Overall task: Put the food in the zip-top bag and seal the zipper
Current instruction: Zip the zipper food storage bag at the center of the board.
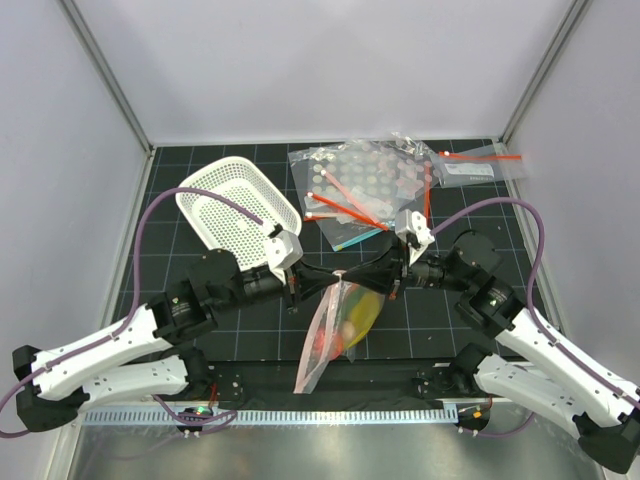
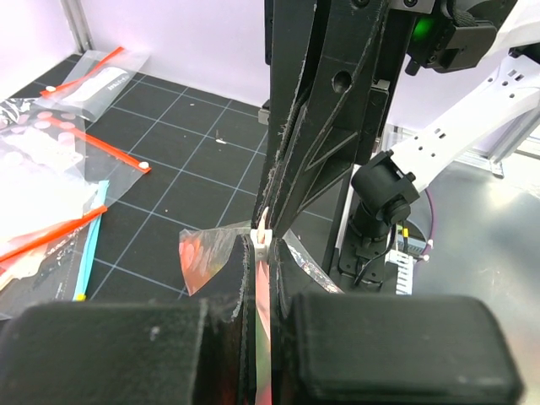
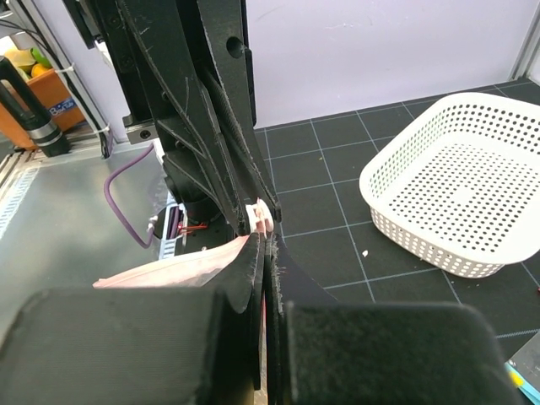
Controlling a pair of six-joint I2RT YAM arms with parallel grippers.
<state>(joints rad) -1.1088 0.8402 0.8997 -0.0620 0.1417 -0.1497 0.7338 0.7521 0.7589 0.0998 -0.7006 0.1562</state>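
Observation:
I will next swing my left gripper toward the basket's near end and turn it outward to release the zipper, because that end is to the gripper's left in the top view.
The zip-top bag hangs from both grippers over the near middle of the mat. The food is inside it: a yellow piece and red pieces show through the plastic. My left gripper and right gripper meet tip to tip on the bag's top edge. In the left wrist view my left gripper is shut on the white slider of the pink zipper. In the right wrist view my right gripper is shut on the same edge, with the slider at its tips.
The white perforated basket lies empty at the back left and also shows in the right wrist view. A pile of spare zip bags and one more bag lie at the back right. A metal rail runs along the near edge.

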